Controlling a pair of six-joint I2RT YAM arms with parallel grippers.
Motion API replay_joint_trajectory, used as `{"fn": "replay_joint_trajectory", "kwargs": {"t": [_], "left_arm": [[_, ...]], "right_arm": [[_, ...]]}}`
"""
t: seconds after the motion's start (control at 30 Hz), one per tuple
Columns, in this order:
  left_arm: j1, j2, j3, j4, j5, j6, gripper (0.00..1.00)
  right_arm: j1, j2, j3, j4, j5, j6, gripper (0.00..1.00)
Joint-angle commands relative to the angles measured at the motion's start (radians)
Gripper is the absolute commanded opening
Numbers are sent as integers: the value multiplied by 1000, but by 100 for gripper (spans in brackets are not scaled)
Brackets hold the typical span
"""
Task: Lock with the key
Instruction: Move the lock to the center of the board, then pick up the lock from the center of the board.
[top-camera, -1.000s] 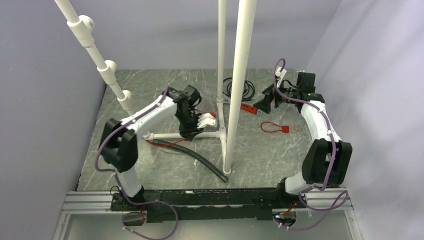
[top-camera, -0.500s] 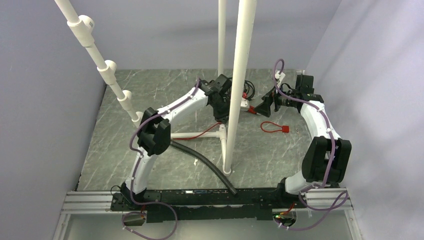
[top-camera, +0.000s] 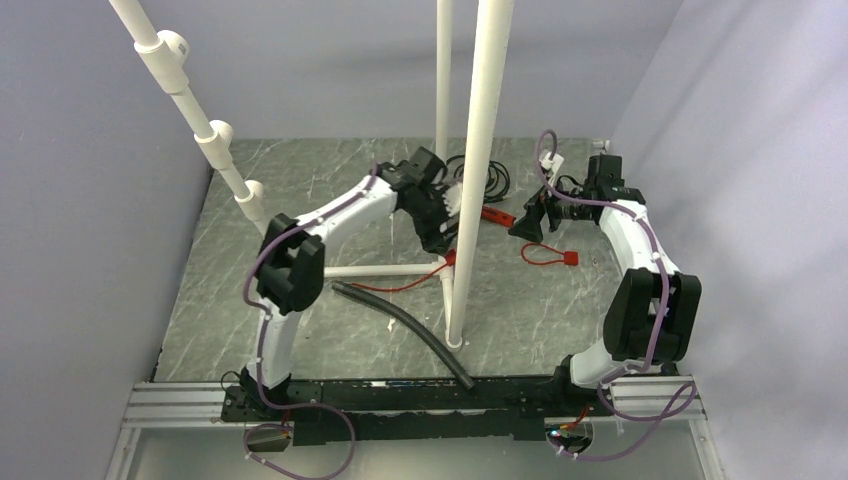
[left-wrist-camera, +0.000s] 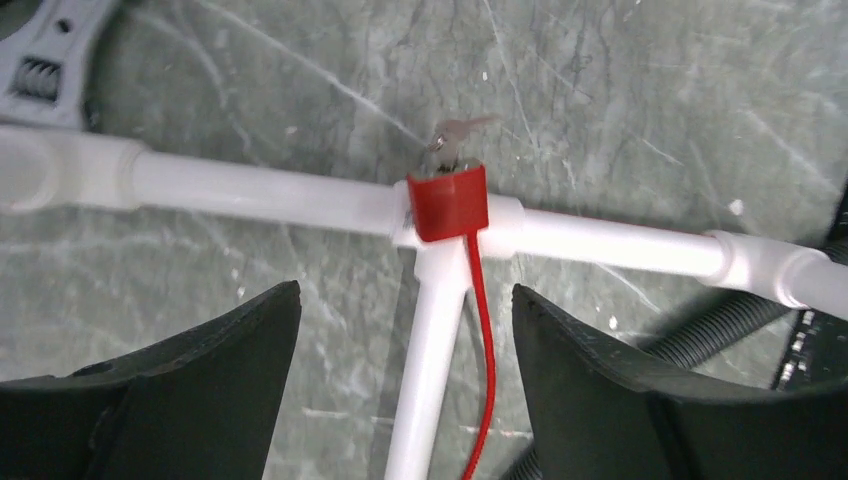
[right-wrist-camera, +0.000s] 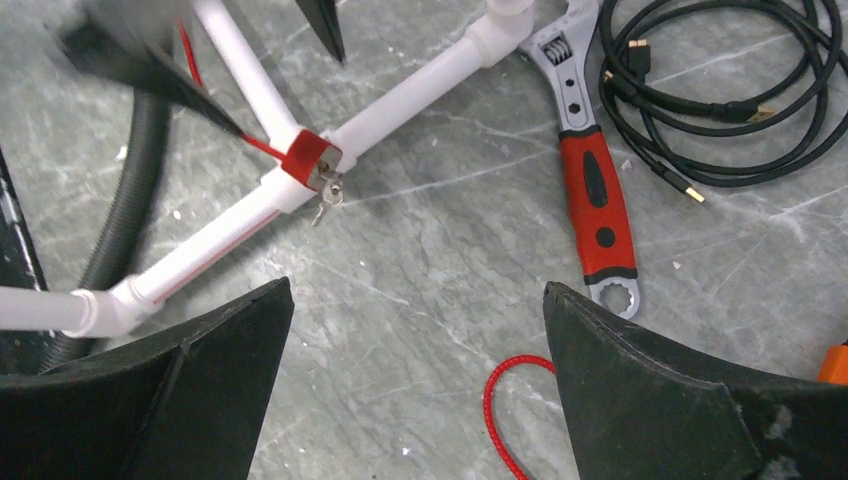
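My right gripper goes to the left in the top view next, turning and lowering around the lock's red body (top-camera: 450, 258) (right-wrist-camera: 308, 157), since the gripper's fingers are over bare table.
A red cable lock (left-wrist-camera: 448, 203) sits on the tee joint of the white pipe frame (left-wrist-camera: 250, 190). A small metal key (left-wrist-camera: 455, 140) sticks out of its far side. Its red cable (left-wrist-camera: 480, 330) runs along the pipe toward me. My left gripper (left-wrist-camera: 405, 292) is open and empty just above the pipe, short of the lock. In the top view the left gripper (top-camera: 440, 225) is beside the tall pole. My right gripper (right-wrist-camera: 417, 288) is open and empty over bare table. The right wrist view shows the lock (right-wrist-camera: 312, 158) and its hanging key (right-wrist-camera: 328, 195) ahead to the left.
A red-handled wrench (right-wrist-camera: 590, 190) and a coiled black cable (right-wrist-camera: 720, 90) lie beyond the right gripper. A second red cable lock (top-camera: 550, 255) lies under it. A black hose (top-camera: 410, 325) lies near the tall white pole (top-camera: 480, 170). More white pipes stand at the left.
My left arm swung right from over the pipe base to the tall pole, then drew back slightly. The black hose shifted. My right gripper moved a little left and nearer.
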Motion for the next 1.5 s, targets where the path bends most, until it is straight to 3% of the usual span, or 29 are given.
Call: {"fn": "replay_joint_trajectory", "kwargs": {"t": [0.0,0.33,0.63,0.9,1.47], "left_arm": [[98,-176,-83,80,184,-91,84],[238,-413,-425,207,358,-102,83],[274,-442,-484,167,389,-126,82],[274,-441,-503,193,407,-164,81],[275,-438,-538,222,432,-183,81]], "right_arm": [[50,21,29,-50,34,-159,94],[266,84,70,-177,92,-509,91],[393,186,75,-144,187,-820,87],[457,227,20,-21,258,-872,80],[519,352,130,-89,286,-900,77]]}}
